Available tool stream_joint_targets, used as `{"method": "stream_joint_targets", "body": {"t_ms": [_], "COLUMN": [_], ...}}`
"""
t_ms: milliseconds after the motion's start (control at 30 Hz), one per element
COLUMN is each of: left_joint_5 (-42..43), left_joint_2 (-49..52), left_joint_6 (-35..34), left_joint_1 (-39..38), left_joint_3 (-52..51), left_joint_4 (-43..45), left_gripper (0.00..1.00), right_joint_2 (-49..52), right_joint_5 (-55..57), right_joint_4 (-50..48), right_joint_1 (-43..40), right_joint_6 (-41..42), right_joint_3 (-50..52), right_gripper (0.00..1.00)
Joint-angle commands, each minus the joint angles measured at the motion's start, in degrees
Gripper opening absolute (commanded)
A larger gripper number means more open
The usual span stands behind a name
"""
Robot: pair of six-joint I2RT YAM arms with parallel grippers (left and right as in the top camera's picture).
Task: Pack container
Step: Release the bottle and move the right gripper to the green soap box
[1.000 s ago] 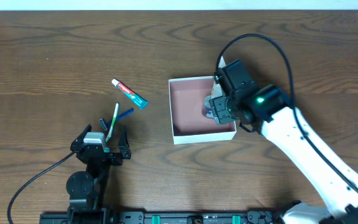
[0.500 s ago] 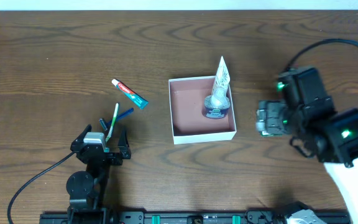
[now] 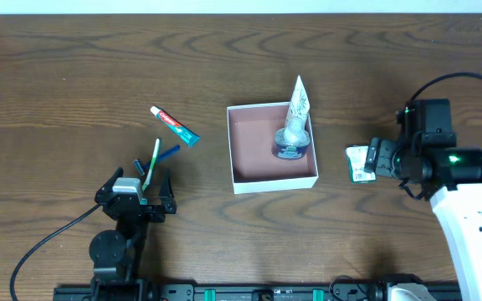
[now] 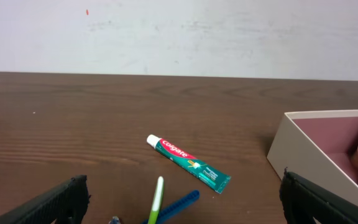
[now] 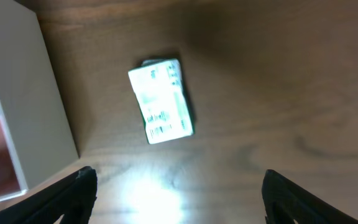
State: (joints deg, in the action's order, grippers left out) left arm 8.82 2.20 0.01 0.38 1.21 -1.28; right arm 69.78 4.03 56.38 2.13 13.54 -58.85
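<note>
I need to lower my right gripper to the white and green packet (image 3: 358, 162) next, turning my fingers to its long sides, as it lies slanted.
The container (image 3: 241, 180) is a square white box with a pinkish-brown inside at the table's middle. A silver tube (image 3: 294, 125) stands in its right part, leaning on the far rim. A small white and green packet (image 3: 358, 162) lies on the table right of the box, also in the right wrist view (image 5: 161, 101). My right gripper (image 5: 179, 193) is open and empty above the table just beside that packet. My left gripper (image 4: 182, 202) is open and empty at the front left, over a green toothbrush (image 4: 156, 200) and a blue one (image 4: 179, 204). A toothpaste tube (image 3: 175, 125) lies beyond them.
The box wall (image 5: 39, 99) fills the left of the right wrist view. The box corner (image 4: 303, 149) shows at the right of the left wrist view. A black cable (image 3: 48, 238) runs from the left arm base.
My right arm let go of the silver tube in the box, drew back to the right and is moving down toward the small packet. The left arm has not moved.
</note>
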Motion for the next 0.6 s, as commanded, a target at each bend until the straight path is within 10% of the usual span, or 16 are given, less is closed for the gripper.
{"method": "stream_joint_targets", "body": {"t_ms": [0,567], "left_joint_5": [0.85,0.87], "left_joint_2": [-0.09,-0.09], "left_joint_6": [0.20,0.20], "left_joint_1": [0.35,0.35], "left_joint_3": [-0.98,-0.98], "left_joint_4": [-1.92,-1.92], "left_gripper": [0.98,0.98], "right_joint_2": [1.29,14.43], "right_joint_5": [-6.38,-7.19], "right_joint_4": [-4.87,-33.03], "right_joint_1": [-1.38,-1.33], "right_joint_6": [-4.59,-8.15], "right_joint_3": [4.66,19.65], "right_gripper": [0.86,0.91]}}
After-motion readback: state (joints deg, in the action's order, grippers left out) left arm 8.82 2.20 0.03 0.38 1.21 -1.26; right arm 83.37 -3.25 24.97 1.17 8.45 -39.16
